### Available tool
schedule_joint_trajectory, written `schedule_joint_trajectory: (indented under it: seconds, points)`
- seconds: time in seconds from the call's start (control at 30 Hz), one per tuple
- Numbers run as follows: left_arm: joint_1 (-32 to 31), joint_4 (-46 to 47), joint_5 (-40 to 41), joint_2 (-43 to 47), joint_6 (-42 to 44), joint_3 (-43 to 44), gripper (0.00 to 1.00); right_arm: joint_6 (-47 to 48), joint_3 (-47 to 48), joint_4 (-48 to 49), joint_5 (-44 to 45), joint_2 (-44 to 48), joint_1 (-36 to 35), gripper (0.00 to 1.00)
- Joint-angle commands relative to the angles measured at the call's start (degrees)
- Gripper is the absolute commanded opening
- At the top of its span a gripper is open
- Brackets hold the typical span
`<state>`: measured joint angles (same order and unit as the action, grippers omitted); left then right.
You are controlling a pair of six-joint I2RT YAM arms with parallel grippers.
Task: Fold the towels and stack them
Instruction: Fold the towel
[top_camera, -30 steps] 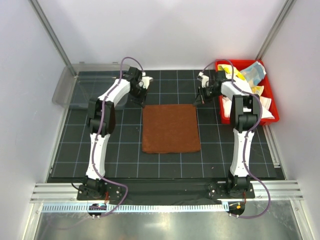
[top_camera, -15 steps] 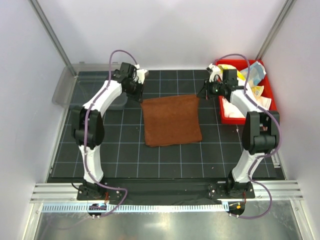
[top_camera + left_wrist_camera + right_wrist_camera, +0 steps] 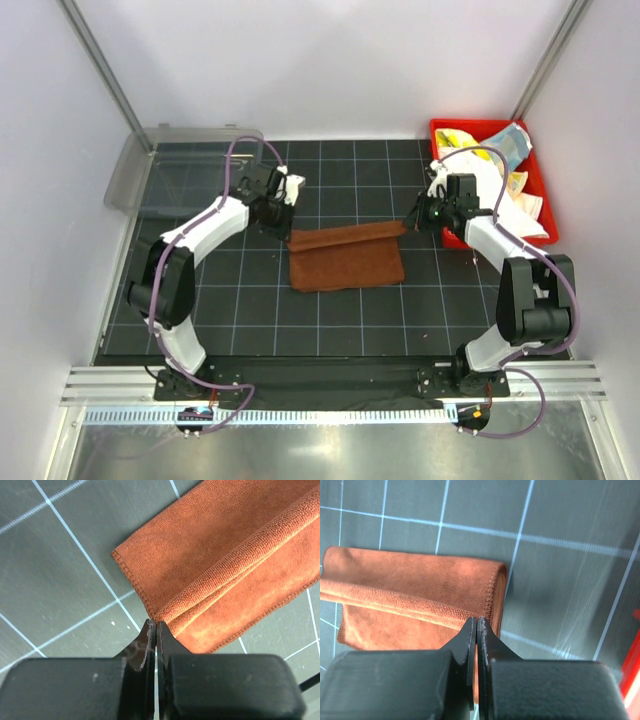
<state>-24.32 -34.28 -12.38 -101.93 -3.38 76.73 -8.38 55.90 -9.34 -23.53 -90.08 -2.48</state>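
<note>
My right gripper draws the held corner back and down to the towel's near edge next and releases it, since the lower layer lies uncovered there.
The rust-brown towel [image 3: 345,258] lies on the black gridded mat, its far edge lifted and carried over toward the near edge. My left gripper [image 3: 284,226] is shut on the towel's far-left corner, seen in the left wrist view [image 3: 155,625] with the brown towel [image 3: 225,565] hanging from it. My right gripper [image 3: 411,222] is shut on the far-right corner, seen in the right wrist view [image 3: 477,620] over the towel [image 3: 410,590]. Other towels [image 3: 500,160], white, pale yellow and light blue, lie bunched in the red bin [image 3: 542,180].
A clear plastic tray [image 3: 135,170] stands at the back left, on the mat's corner. The red bin stands at the back right, close to my right arm. Metal rails run along the near edge.
Both grippers have pulled the towel's far edge up and toward the near side. The flat towel is now partly folded over itself and looks shorter.
</note>
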Motion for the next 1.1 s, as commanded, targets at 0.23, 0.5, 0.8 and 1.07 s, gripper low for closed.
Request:
schedule_joint_trajectory:
  seconds: [0.23, 0.5, 0.8, 1.07]
  points:
    - [-2.40, 1.59, 10.18, 7.80, -3.48, -5.09, 0.00, -6.56, -7.47, 1.08, 5.95, 7.81, 0.46, 0.01]
    - [-4.25, 0.97, 15.02, 10.87, -3.83, -8.52, 0.00, -8.67, -10.81, 0.20, 5.25, 11.94, -0.24, 0.01]
    - [-6.18, 0.97, 15.28, 12.02, -5.67, -10.98, 0.00, -11.13, -14.85, -0.24, 5.86, 13.97, -1.12, 0.01]
    - [-8.20, 1.15, 15.72, 13.16, -7.78, -13.80, 0.00, -11.74, -15.82, -1.64, 7.45, 14.67, -1.12, 0.02]
